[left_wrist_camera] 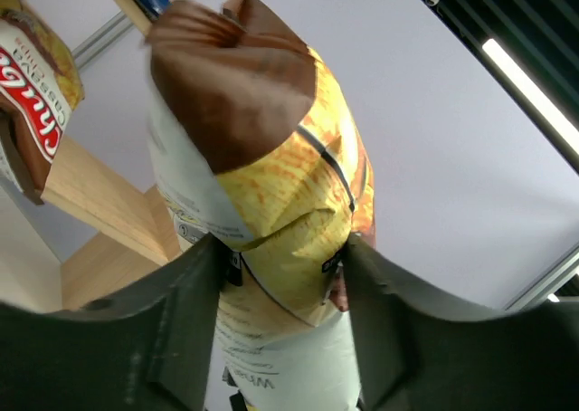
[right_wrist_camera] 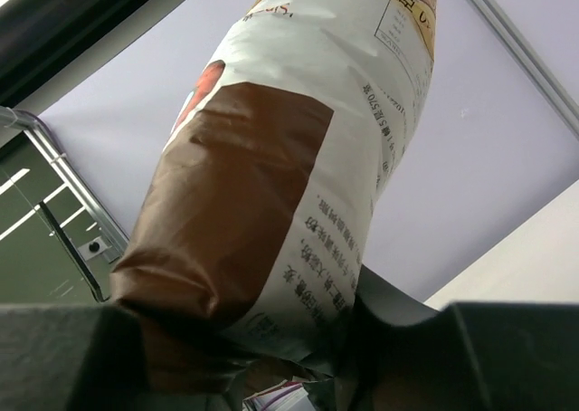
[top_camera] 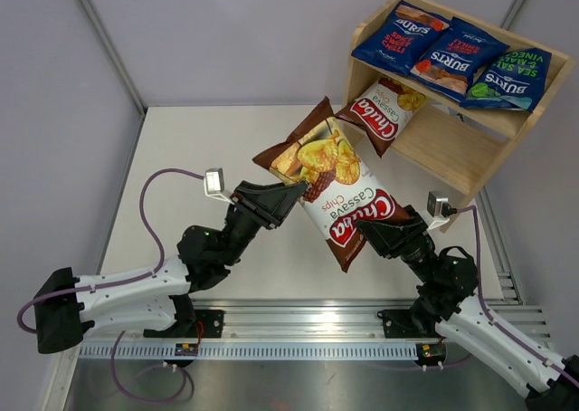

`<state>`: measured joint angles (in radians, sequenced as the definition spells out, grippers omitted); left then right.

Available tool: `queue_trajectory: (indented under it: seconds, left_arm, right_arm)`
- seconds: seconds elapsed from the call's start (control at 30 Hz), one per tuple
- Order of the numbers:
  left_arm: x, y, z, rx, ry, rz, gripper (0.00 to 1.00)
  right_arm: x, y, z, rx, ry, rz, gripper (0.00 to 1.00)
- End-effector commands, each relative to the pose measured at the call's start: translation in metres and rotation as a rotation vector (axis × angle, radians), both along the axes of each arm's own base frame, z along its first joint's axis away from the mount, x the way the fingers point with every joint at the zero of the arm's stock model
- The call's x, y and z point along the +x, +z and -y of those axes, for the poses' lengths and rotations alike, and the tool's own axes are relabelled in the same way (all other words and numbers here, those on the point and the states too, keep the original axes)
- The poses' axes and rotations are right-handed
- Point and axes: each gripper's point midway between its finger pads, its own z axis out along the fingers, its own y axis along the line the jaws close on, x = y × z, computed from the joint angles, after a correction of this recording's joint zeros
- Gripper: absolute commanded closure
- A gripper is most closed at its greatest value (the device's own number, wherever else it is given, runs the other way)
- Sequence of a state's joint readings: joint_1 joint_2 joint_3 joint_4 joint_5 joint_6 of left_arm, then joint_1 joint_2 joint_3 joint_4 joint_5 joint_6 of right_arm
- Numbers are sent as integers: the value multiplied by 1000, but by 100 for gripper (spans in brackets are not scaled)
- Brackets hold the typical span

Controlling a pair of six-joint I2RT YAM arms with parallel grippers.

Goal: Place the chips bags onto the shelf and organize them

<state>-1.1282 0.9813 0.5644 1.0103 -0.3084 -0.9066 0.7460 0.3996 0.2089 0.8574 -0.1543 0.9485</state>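
My right gripper should next turn toward the shelf, push outward beside the leaning bag and let go, because the lower level's empty part [top_camera: 450,150] lies outward of it.
A large brown-and-white Chuba bag [top_camera: 333,186] hangs in the air between both arms. My left gripper [top_camera: 291,196] is shut on its left side; in the left wrist view the bag [left_wrist_camera: 271,203] is squeezed between the fingers [left_wrist_camera: 190,284]. My right gripper [top_camera: 364,232] is shut on its lower end, and the bag [right_wrist_camera: 289,157] fills the right wrist view. A second Chuba bag [top_camera: 384,112] leans on the lower tier of the wooden shelf [top_camera: 452,148]. Three dark blue Burts bags [top_camera: 452,56] lie on the top tier.
The shelf stands at the far right of the white table [top_camera: 199,148]. Purple-grey walls close in the left and back sides. A metal rail [top_camera: 298,325] runs along the near edge by the arm bases.
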Motion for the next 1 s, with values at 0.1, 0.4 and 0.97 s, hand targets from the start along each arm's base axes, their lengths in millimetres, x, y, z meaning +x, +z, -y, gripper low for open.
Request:
queue_trajectory:
  seconds: [0.1, 0.4, 0.97]
  left_arm:
    - [11, -2, -24, 6, 100, -21, 10]
    - [36, -51, -92, 215, 346, -199, 1]
    - [9, -72, -134, 386, 369, -146, 1]
  right_arm:
    - [-6, -5, 15, 38, -35, 3, 76]
    - [24, -33, 42, 86, -207, -183, 79]
    - [60, -25, 100, 293, -509, -284, 80]
